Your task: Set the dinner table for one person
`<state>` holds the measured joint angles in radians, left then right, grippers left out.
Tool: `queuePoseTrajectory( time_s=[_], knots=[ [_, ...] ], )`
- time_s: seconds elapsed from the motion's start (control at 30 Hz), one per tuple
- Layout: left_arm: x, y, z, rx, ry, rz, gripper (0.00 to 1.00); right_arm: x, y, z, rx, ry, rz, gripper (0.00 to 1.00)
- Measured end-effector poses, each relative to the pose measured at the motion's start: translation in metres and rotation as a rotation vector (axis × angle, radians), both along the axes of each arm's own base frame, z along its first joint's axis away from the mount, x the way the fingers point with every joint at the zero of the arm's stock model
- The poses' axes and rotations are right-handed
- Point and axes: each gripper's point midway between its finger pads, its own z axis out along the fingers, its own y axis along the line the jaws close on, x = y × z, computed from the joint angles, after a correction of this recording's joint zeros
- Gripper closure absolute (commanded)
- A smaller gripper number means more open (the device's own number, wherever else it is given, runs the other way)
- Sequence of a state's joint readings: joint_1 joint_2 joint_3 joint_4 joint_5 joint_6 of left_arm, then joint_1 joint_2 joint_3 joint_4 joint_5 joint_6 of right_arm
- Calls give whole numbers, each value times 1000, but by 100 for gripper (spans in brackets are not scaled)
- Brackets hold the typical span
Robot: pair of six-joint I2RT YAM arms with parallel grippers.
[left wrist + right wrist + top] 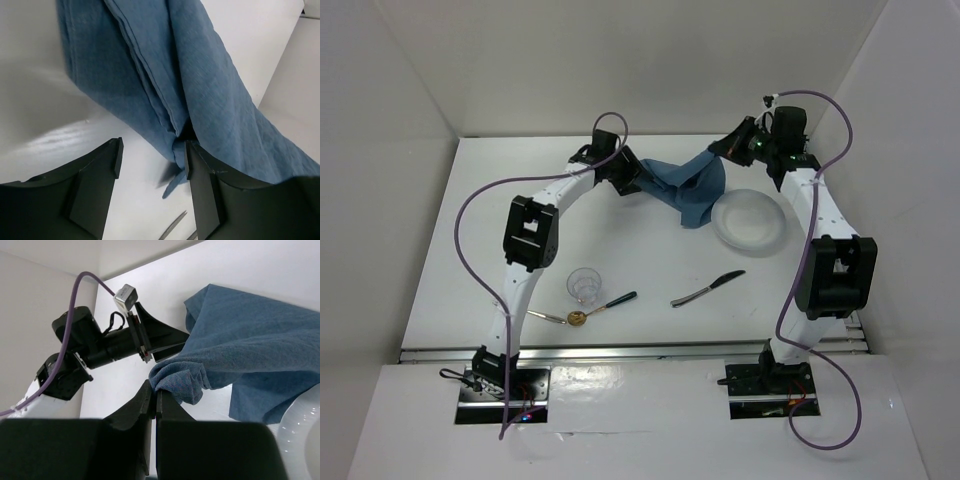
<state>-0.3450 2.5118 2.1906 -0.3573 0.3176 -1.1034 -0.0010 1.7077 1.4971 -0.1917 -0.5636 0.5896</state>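
My left gripper moves outward over the fold and closes next, since the cloth's folded edge (pixel 646 171) (pixel 159 92) lies outward of my open fingers rather than between them.
The blue cloth (pixel 692 188) hangs bunched over the far middle of the white dinner table (pixel 500 210), stretched between my two grippers. My right gripper (pixel 724 148) is shut on one bunched corner of the cloth (pixel 177 377) and holds it above the table; its jaws (pixel 155 390) are pressed together. My left gripper (pixel 632 176) is open at the cloth's other end. In the left wrist view the cloth (pixel 165 70) hangs past my left gripper (pixel 152 150), its corner against the right finger (pixel 200 175), not pinched. The left gripper also shows in the right wrist view (pixel 162 340).
A white plate (pixel 752 221) lies right of the cloth, beside its hanging edge. A knife (pixel 708 288) lies in the middle front, a clear glass (pixel 585 285) and a gold spoon with a dark handle (pixel 592 311) to its left. White walls enclose the table.
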Motion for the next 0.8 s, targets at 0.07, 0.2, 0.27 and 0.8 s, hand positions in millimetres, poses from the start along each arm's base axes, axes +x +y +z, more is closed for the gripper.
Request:
queuePoseTrajectory(
  time_s=[0.07,0.2,0.27,0.8],
  knots=[
    [5,2,-5,3,1,11,32,0,-1,1,3,-2,2,100],
    [12,9,-10,10,-2,31,36,0,-7,2,11,-3,4,100],
    [17,13,-9,8,-8,46,40,0,-8,2,12,-3,4,100],
    [48,13,-29,-63,-30,109,45,-2,-7,3,19,-6,22,100]
  ],
)
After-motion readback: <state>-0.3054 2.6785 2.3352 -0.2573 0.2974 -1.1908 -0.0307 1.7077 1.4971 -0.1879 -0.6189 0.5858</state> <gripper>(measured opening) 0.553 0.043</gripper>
